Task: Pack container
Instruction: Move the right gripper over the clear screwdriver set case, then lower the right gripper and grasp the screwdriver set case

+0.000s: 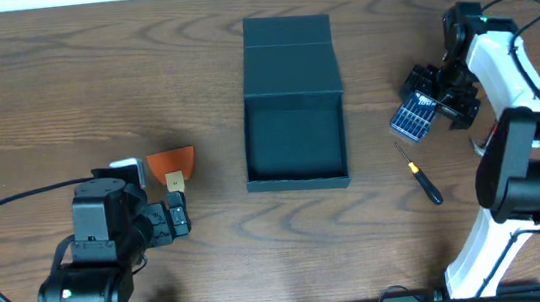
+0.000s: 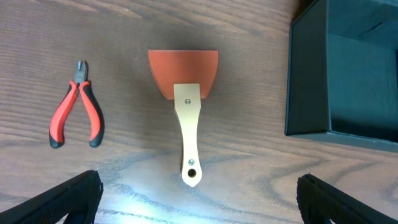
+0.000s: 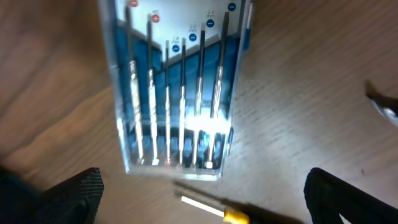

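My right gripper moves down and outward toward the clear case's printed end (image 1: pixel 423 102) (image 3: pixel 180 23) next, with its fingers astride the case's long sides.
The container (image 1: pixel 292 118) is a dark teal box lying open mid-table, its lid folded back; its corner (image 2: pixel 348 68) shows in the left wrist view. My left gripper (image 1: pixel 173 219) (image 2: pixel 199 205) hovers open just short of the wooden handle of an orange-bladed scraper (image 2: pixel 185 93) (image 1: pixel 172 167). My right gripper (image 1: pixel 430 104) (image 3: pixel 202 202) is open above a clear case of small screwdrivers (image 3: pixel 177 93) (image 1: pixel 414 118). Nothing sits between either pair of fingers.
Red-handled pliers (image 2: pixel 78 115) lie left of the scraper. A single black screwdriver (image 1: pixel 421 177) with a yellow band (image 3: pixel 231 215) lies near the case, right of the container's front.
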Tool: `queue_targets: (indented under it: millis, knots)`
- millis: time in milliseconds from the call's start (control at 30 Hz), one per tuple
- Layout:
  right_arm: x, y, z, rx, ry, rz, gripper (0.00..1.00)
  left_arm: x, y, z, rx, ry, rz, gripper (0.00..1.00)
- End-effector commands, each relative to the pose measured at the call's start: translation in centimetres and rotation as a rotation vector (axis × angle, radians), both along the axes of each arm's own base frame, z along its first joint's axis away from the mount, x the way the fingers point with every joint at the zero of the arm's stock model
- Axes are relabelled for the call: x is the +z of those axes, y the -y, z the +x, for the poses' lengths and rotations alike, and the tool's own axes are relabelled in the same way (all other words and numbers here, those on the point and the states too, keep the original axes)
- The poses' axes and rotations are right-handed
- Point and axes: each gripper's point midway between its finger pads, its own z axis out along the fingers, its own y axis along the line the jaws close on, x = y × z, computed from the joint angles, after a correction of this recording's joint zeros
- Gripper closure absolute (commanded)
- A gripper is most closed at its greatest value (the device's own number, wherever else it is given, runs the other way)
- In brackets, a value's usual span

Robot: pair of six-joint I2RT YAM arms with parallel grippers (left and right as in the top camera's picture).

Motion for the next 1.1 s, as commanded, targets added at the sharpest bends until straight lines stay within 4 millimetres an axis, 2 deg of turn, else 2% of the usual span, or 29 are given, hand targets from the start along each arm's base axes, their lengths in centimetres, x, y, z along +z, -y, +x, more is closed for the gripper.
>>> queue_targets:
  millis: [0,300,567,867,1067]
  knots:
    - [-1.2,0.7,0.4,-0.008,-0.01,-0.017,0.01,0.6,-0.1,0.3,-0.003,0.012,0.013,0.01]
    - [-1.6,0.9,2.0,0.011,0.05,-0.027,0.01,0.2,-0.1,0.4,-0.003,-0.008,0.015,0.01]
    - [-3.1,1.0,2.9,0.014,0.062,-0.028,0.01,0.1,-0.1,0.4,-0.003,-0.011,0.016,0.01]
    - [-3.2,1.3,4.4,0.022,0.121,-0.04,0.01,0.3,-0.1,0.7,-0.003,0.003,0.014,0.01]
    - [-3.5,1.2,4.5,0.028,0.129,-0.042,0.01,0.3,-0.1,0.7,-0.003,0.003,0.014,0.01]
